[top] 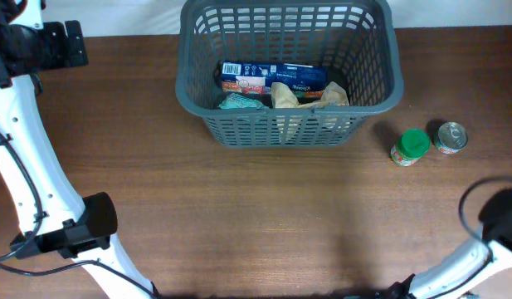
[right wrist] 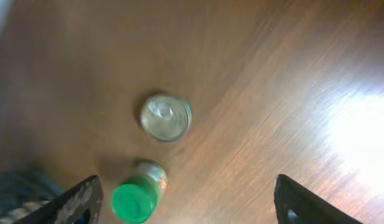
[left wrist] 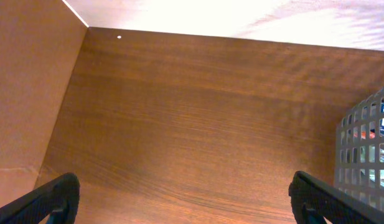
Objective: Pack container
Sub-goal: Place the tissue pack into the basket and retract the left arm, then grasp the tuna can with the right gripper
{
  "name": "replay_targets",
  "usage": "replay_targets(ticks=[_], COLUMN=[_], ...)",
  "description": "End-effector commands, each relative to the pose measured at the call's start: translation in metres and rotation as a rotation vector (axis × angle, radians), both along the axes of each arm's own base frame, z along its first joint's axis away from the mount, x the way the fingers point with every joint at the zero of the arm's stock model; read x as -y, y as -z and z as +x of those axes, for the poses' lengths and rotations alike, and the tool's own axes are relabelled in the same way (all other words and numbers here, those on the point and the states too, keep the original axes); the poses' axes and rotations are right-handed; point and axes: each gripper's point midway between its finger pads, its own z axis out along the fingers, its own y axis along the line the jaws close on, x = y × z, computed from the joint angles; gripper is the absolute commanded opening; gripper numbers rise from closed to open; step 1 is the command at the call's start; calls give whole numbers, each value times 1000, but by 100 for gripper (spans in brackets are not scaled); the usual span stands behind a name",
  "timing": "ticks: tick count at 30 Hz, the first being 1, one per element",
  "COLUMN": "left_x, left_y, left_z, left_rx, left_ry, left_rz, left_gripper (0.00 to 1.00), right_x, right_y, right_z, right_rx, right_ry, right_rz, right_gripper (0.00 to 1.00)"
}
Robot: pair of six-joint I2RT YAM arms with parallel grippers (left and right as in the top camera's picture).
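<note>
I should move my right gripper outward and down next until its fingers are on both sides of the silver can beside the jar (top: 411,147), since the can is standing upright beyond my open fingers.
The dark grey basket (top: 202,112) stands at the back middle of the table and holds a blue box (top: 272,75), a teal packet (top: 239,102) and tan bags (top: 309,96). Its lattice wall shows at the right edge of the left wrist view (left wrist: 366,149). A green-lidded jar (top: 411,147) and a silver can (top: 451,137) stand on the table right of the basket. Both also show in the right wrist view, the jar (right wrist: 137,193) and the can (right wrist: 165,116). My right gripper (right wrist: 188,202) is open and empty to the right of the jar. My left gripper (left wrist: 185,199) is open and empty over bare wood.
The left arm (top: 23,166) runs along the table's left side. The right arm (top: 488,241) is at the front right corner. The wooden table's back edge (left wrist: 241,37) meets a white wall.
</note>
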Motion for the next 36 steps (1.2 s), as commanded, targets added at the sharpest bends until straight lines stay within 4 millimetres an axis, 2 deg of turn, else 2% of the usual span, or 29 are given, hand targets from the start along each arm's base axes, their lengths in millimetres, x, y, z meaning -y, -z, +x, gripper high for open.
replay_targets(ticks=[1,4,6,9,13,20,30,36], left_x=[-1,-1,-1,-1,-1,-1,-1,-1], left_y=[-1,-1,-1,-1,-1,-1,-1,-1], left_z=[-2,-2,-2,-2,-2,-2,-2,-2], left_rx=[2,2,2,2,2,2,2,2], left_ry=[-14,-14,-14,-14,-14,-14,-14,-14], left_rz=[-10,-10,-10,-9,-10,-9,-10,-9], left_gripper=[99,99,99,99,99,99,99,99], right_x=[-21,-32,-34,-39,-37,-37,-42,-40], right_y=[58,90,110,125,139,181,222,224], right_z=[21,37,46,57,61,57,50,53], right_rx=[-106,-153,-220,-236,-242,-258,-266,-253], right_ry=[-54,-101,-139,-184,-186,-183,-184,-182], right_rz=[97,104,27,0,-17,-4,14,5], right_gripper=[80,85,92,96,99,99,99,99])
